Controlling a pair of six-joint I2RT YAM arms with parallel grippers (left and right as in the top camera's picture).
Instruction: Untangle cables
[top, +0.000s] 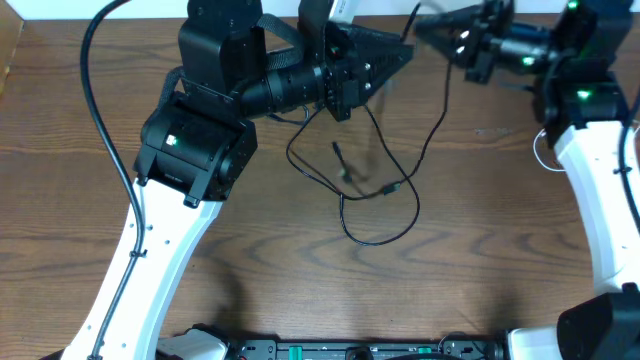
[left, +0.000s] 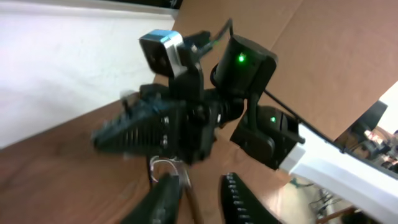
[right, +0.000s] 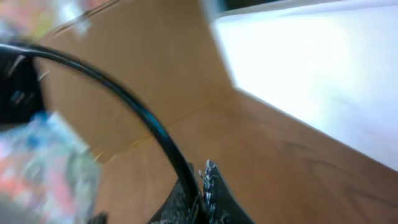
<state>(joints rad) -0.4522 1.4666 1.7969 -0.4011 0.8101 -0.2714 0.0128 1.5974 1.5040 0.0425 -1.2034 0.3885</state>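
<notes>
My right gripper will swing to the right in the overhead view and down over the white cable (top: 541, 150), because the black cable it holds trails across the loops.
The black cable (top: 414, 152) hangs from my right gripper (top: 432, 34) at the back of the table and trails down into loose loops on the wood, with a plug end (top: 338, 151) lying inside them. In the right wrist view my right gripper (right: 202, 173) is shut on the black cable (right: 134, 109). My left gripper (top: 404, 50) points right, its tip just short of the right gripper. Its fingers (left: 239, 196) stand apart, and a thin cord (left: 193, 200) runs through the gap beside the left finger. A white cable (top: 541, 150) shows as a thin arc by the right arm.
Cardboard walls (left: 336, 56) stand at the sides of the table. The right arm's body (left: 255, 93) fills the space just ahead of the left gripper. The left arm's thick black wire (top: 95, 90) arcs over the table's left side. Equipment lies along the front edge (top: 340, 350).
</notes>
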